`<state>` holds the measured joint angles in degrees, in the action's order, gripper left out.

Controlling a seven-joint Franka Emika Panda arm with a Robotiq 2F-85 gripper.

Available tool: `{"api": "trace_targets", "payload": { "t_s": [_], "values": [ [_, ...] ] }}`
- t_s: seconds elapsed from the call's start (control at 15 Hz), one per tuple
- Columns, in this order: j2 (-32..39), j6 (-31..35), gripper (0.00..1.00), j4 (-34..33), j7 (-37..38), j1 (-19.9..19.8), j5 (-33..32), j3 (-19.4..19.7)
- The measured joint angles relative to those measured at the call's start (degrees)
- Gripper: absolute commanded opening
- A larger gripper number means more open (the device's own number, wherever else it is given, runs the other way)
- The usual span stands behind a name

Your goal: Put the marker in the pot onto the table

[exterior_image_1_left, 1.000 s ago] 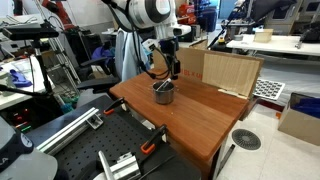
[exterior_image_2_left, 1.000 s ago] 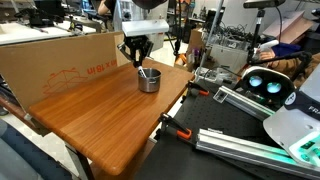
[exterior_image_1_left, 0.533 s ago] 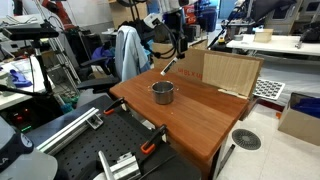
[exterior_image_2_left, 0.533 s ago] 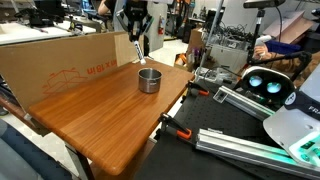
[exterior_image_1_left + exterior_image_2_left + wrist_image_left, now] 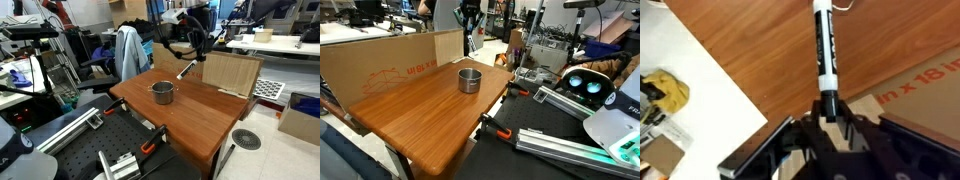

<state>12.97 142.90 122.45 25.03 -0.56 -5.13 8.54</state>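
The marker [image 5: 186, 70] is still high in the air, and the bare wood beyond the pot is clear of it, so my gripper will lower onto the open tabletop there.
My gripper [image 5: 193, 52] is shut on the marker [image 5: 186, 70], a dark stick with a white section, and holds it in the air above the far side of the table [image 5: 205, 118]. The silver-grey pot [image 5: 162, 92] stands on the table below and to one side, apart from the marker. In another exterior view the gripper [image 5: 469, 28] holds the marker [image 5: 469, 43] high behind the pot [image 5: 469, 80]. In the wrist view the marker [image 5: 823, 48] sticks out from the jaws [image 5: 830, 108] over the wooden top [image 5: 750, 50].
A tan cardboard box [image 5: 231, 72] stands on the table's far edge, and it fills the back side in another exterior view [image 5: 380, 62]. Metal rails and clamps [image 5: 120, 160] lie by the table's front. A grey robot base [image 5: 610, 110] stands beside the table.
The gripper has lifted the marker out of the pot, risen, and moved away from the pot toward the cardboard box. The pot has stayed in place.
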Motion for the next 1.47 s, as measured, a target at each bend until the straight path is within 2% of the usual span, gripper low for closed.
{"api": "trace_targets", "payload": {
  "t_s": [0.47, 0.8, 1.2, 1.27, 1.33, 1.47],
  "values": [
    [13.1, -0.3, 0.05, -6.7, 1.7, -0.2, -5.0, 2.6],
    [21.2, -0.5, 0.05, -11.9, 3.7, 2.2, -8.2, 5.0],
    [27.3, -1.9, 0.05, -17.4, 4.8, 4.8, -10.3, 8.1],
    [28.0, -2.5, 0.47, -18.1, 4.8, 5.1, -10.7, 8.4],
    [28.6, -3.1, 0.47, -18.7, 4.8, 5.4, -11.3, 8.8],
    [29.5, -4.2, 0.61, -19.8, 4.9, 6.0, -12.4, 9.4]
  ]
}}
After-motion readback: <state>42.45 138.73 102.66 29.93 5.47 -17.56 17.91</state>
